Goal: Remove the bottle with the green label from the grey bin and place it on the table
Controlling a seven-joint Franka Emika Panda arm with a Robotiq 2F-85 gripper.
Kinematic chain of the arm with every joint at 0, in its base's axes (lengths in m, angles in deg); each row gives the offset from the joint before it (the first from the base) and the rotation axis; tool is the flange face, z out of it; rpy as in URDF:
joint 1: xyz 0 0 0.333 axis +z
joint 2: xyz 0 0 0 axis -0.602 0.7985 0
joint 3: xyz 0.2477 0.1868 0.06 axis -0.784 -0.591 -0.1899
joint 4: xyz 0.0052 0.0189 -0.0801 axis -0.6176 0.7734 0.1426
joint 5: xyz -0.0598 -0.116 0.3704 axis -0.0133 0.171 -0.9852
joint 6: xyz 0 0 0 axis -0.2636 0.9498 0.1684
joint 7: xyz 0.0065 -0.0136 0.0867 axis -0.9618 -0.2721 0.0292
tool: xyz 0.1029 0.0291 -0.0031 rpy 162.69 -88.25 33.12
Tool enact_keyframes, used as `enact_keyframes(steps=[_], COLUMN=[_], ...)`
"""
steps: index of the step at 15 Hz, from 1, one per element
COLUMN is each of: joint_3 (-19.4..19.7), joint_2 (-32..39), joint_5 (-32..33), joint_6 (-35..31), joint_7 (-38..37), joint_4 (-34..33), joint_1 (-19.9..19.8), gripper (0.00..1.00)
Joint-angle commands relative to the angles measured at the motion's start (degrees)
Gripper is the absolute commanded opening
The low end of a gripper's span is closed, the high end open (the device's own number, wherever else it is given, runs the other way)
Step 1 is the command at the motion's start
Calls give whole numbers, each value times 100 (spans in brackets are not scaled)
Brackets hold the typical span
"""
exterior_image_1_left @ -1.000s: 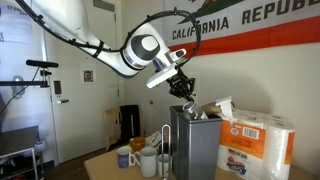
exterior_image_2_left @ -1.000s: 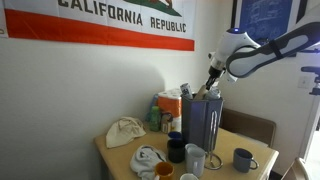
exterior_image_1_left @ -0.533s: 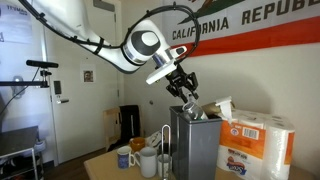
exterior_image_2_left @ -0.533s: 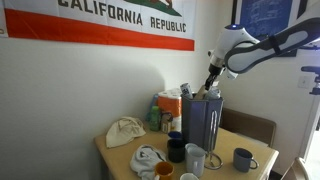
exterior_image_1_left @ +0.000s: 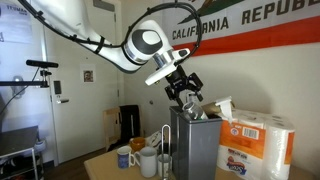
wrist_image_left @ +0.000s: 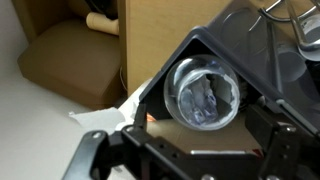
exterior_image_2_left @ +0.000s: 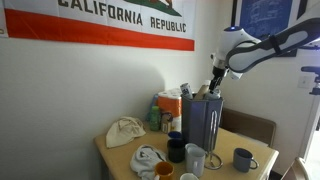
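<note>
My gripper is open with the round top of the clear bottle (wrist_image_left: 203, 93) just below its fingers, so next it will go down into the grey bin's opening and close on it.
The grey bin (exterior_image_1_left: 195, 142) (exterior_image_2_left: 201, 122) stands on the wooden table (exterior_image_1_left: 103, 166) (exterior_image_2_left: 118, 158), with pale items poking out of its top. My gripper (exterior_image_1_left: 186, 94) (exterior_image_2_left: 214, 84) hovers just above the bin's open mouth, jaws spread open with nothing between them. In the wrist view the gripper (wrist_image_left: 188, 146) looks down into the bin (wrist_image_left: 268, 40), where a round clear plastic container (wrist_image_left: 203, 92) sits right below the jaws. No green label shows on it in this view, but it is the bottle I am to take out.
A white and orange paper-towel pack (exterior_image_1_left: 256, 146) (exterior_image_2_left: 170, 106) stands against the bin. Mugs (exterior_image_1_left: 126, 157) (exterior_image_2_left: 243, 158) crowd the table in front, and a crumpled cloth (exterior_image_2_left: 125, 131) lies near the wall. A chair (exterior_image_2_left: 256, 128) stands behind the table.
The jaws have gone from shut to wide open over the bin's mouth. The arm has barely shifted.
</note>
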Motion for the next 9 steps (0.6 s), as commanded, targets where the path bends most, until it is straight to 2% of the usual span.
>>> enact_keyframes(steps=[1, 3, 7, 9], joint_3=[56, 56, 33, 27], joint_2=[-97, -93, -83, -82], joint_5=[150, 70, -80, -57], joint_6=[-25, -49, -136, -197], joint_7=[-92, -75, -12, -34], joint_4=[228, 316, 383, 386], joint_1=[-44, -59, -38, -29], gripper=[74, 68, 37, 36])
